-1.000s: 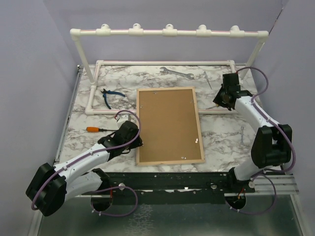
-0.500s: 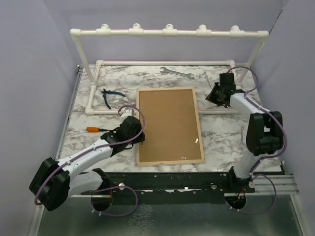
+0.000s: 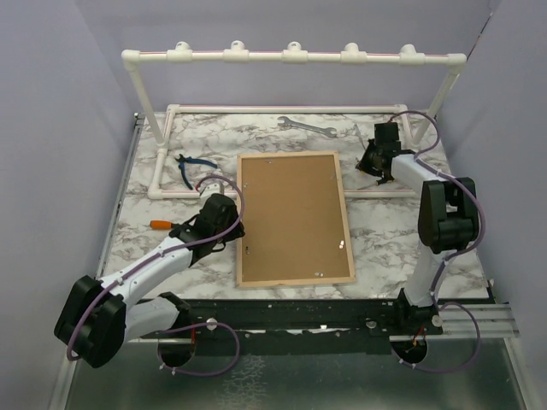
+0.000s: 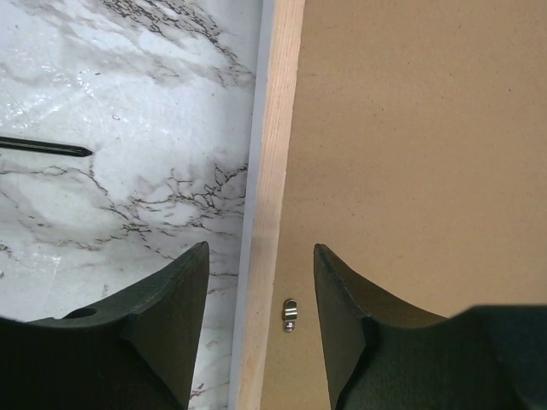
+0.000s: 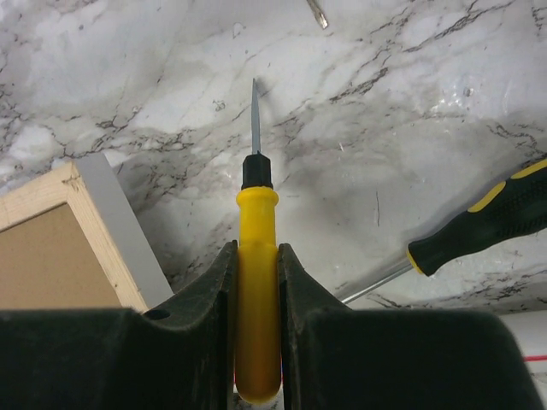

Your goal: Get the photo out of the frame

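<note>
I should next move my right gripper down, away from the frame (image 3: pixel 295 218) and toward the black-and-yellow screwdriver, and then let go of the yellow handle.
The frame (image 3: pixel 295 218) lies face down in the middle of the table, its brown fibreboard back up inside a light wood rim (image 4: pixel 272 171). The photo is hidden under the backing. My left gripper (image 4: pixel 261 256) is open and straddles the frame's left rim, one finger over the marble and one over the board. A small metal clip (image 4: pixel 290 314) sits on the board between the fingers. My right gripper (image 5: pixel 256 248) is shut on a yellow-handled screwdriver (image 5: pixel 255 213), whose blade points at bare marble just beyond the frame's far right corner (image 5: pixel 73 213). In the top view it is right gripper (image 3: pixel 374 164).
A white pipe rack (image 3: pixel 291 56) spans the back. On the marble lie a wrench (image 3: pixel 306 126), blue pliers (image 3: pixel 192 167), an orange screwdriver (image 3: pixel 164 225) and a black-and-yellow screwdriver (image 5: pixel 487 213). A small metal tool (image 3: pixel 420 232) lies at the right.
My left gripper has slid farther along the frame's left edge. My right arm has swung left and toward the back, still holding the yellow screwdriver.
</note>
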### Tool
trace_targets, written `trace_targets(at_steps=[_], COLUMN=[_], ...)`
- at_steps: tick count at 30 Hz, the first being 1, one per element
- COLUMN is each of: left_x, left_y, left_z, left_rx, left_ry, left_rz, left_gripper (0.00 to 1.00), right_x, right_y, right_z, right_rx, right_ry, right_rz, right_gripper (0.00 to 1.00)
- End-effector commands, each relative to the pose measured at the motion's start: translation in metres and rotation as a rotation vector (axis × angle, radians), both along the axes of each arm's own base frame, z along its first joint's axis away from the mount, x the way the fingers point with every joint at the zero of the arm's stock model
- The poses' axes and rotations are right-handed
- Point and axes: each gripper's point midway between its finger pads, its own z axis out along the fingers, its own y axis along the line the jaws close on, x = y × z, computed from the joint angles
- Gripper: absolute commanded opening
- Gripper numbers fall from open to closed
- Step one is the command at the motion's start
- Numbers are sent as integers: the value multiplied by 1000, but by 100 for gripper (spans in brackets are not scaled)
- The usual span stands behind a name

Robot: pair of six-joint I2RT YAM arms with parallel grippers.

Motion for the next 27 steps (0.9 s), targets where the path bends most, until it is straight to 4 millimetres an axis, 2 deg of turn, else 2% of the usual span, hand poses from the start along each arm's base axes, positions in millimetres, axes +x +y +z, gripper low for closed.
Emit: trace_targets(at_steps=[1,5,10,16,19,21,27], left_x=[7,10,2,-9,-9,-6,2], left_y=[-2,-6,-10,-11,-13,-14,-18], left_z=[9,17,22,25,28,30,30], left_rx=[-32,-54,-107,-167,-179,-178,-154], left_ry=[-12,-29,-23,-21,-22,-25,-16], left_rz=[-13,-39,-49,-45,-45,-46,-58], left_gripper=[53,54,54,56,56,56,56], right_x=[-2,-7,-11,-15,-14,-14,-21], right_y=[-23,-28,-26,-28,-29,-29,-30], right_z=[-24,-27,-14,-26,-25,-21,4], right_rx=[-100,-125,-106,-122,-124,-125,-128], right_ry=[71,98,55,91,89,83,44], right_rz=[-56,-51,-46,-50,-52,-54,-47], right_gripper=[18,23,24,30,32,35,35])
